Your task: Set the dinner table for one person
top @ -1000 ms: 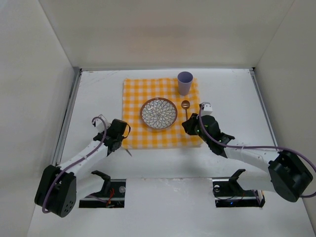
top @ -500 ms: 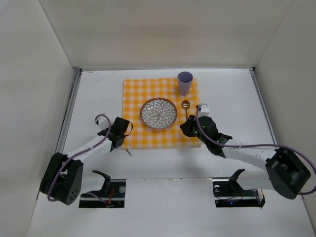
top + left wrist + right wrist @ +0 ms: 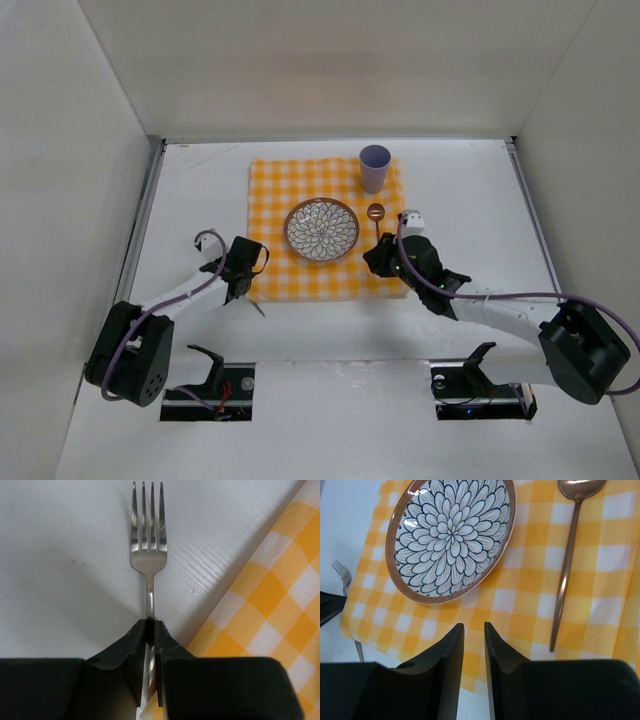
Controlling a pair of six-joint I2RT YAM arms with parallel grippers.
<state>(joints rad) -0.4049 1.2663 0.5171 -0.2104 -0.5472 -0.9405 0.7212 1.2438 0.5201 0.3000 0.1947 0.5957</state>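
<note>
The cloth beside the plate, opposite the spoon (image 3: pixel 377 222), is bare, so my left gripper should swing the fork outward onto it, straighten the fork and let go.
The white dinner table (image 3: pixel 470 190) carries a yellow-and-white checked cloth (image 3: pixel 270 190). On the cloth are a flower-patterned plate (image 3: pixel 321 230), a copper spoon (image 3: pixel 377 222) to its right, and a lilac cup (image 3: pixel 375 168) behind the spoon. My left gripper (image 3: pixel 240 280) is at the cloth's left edge, shut on the handle of a silver fork (image 3: pixel 148 550). The fork lies low over the bare table (image 3: pixel 65 555), tines pointing away. My right gripper (image 3: pixel 474 626) hovers over the cloth's near right part, empty, its jaws a narrow gap apart. The plate (image 3: pixel 451 537) and spoon (image 3: pixel 567 565) lie ahead of it.
White walls enclose the table on the left, the back and the right. The arm bases sit at the near edge. In the right wrist view the fork (image 3: pixel 343 577) shows beside the cloth's left edge (image 3: pixel 350 625).
My left gripper has lowered slightly at the cloth's edge and closed on the fork. My right gripper has drawn slightly left and back from the spoon.
</note>
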